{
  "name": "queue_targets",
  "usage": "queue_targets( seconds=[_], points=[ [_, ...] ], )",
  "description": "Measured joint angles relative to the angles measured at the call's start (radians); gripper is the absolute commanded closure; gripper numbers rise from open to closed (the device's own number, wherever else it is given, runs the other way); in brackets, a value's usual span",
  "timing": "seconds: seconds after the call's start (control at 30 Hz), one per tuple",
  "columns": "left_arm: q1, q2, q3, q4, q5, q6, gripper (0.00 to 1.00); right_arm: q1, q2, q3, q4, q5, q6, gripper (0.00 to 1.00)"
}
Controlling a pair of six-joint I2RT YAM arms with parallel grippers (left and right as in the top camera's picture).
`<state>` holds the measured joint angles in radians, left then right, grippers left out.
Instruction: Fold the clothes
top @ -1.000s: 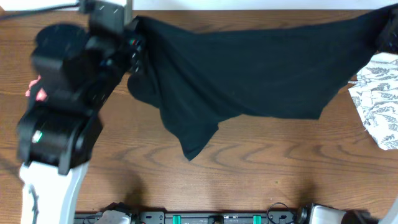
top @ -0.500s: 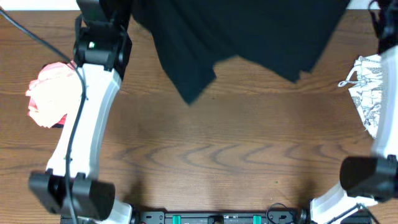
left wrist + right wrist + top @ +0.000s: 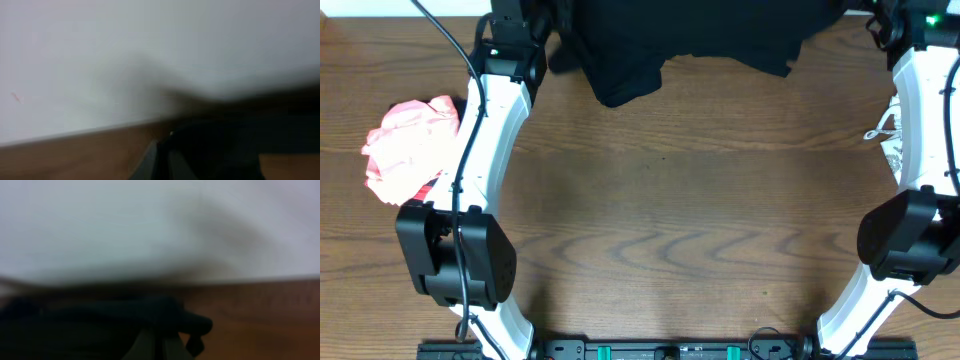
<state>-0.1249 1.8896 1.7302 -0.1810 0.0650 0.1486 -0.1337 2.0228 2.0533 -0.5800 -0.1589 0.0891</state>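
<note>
The bare wood between the arms is clear, so my left gripper will next move back and down there to release the black garment's end.
The black garment [image 3: 690, 40] of the clothes is held up in the air, stretched between my grippers, its lower corner [image 3: 620, 90] hanging toward me. My left arm [image 3: 490, 130] reaches to its left end and my right arm [image 3: 920, 110] to its right end. In the blurred left wrist view, my left gripper [image 3: 162, 150] is shut on black cloth [image 3: 225, 150]. My right gripper [image 3: 159, 332] is likewise shut on a dark fold [image 3: 100, 320].
A crumpled coral-pink garment [image 3: 408, 148] lies at the left edge. A white leaf-patterned garment [image 3: 886, 140] shows partly behind the right arm. Brown wooden table [image 3: 680, 230] spreads between the arms. A pale wall fills both wrist views.
Both arms stretched toward the far edge, pulling the black garment away from the table's middle. The pink garment, earlier covered by the left arm, now shows.
</note>
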Motion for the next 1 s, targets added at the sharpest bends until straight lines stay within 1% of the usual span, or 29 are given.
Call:
queue_targets(
  seconds=[0.3,0.67,0.87,0.93,1.0],
  points=[
    [0.001,-0.004,0.001,-0.379,0.103,-0.077,0.94,-0.007,0.000,0.002,-0.414,0.019,-0.034,0.99],
    [0.000,-0.007,0.004,-0.906,0.135,-0.101,0.94,-0.032,0.000,0.002,-0.832,0.089,-0.045,0.99],
    [0.001,-0.007,0.003,-1.069,0.139,-0.100,0.94,-0.036,0.000,0.003,-1.054,0.116,-0.046,0.99],
    [0.001,-0.008,0.003,-1.118,0.138,-0.101,0.94,-0.036,0.000,0.003,-1.105,0.127,-0.045,0.99],
    [0.000,-0.010,-0.001,-1.169,0.139,-0.101,0.94,-0.036,0.000,0.001,-1.116,0.139,-0.045,0.99]
  ],
)
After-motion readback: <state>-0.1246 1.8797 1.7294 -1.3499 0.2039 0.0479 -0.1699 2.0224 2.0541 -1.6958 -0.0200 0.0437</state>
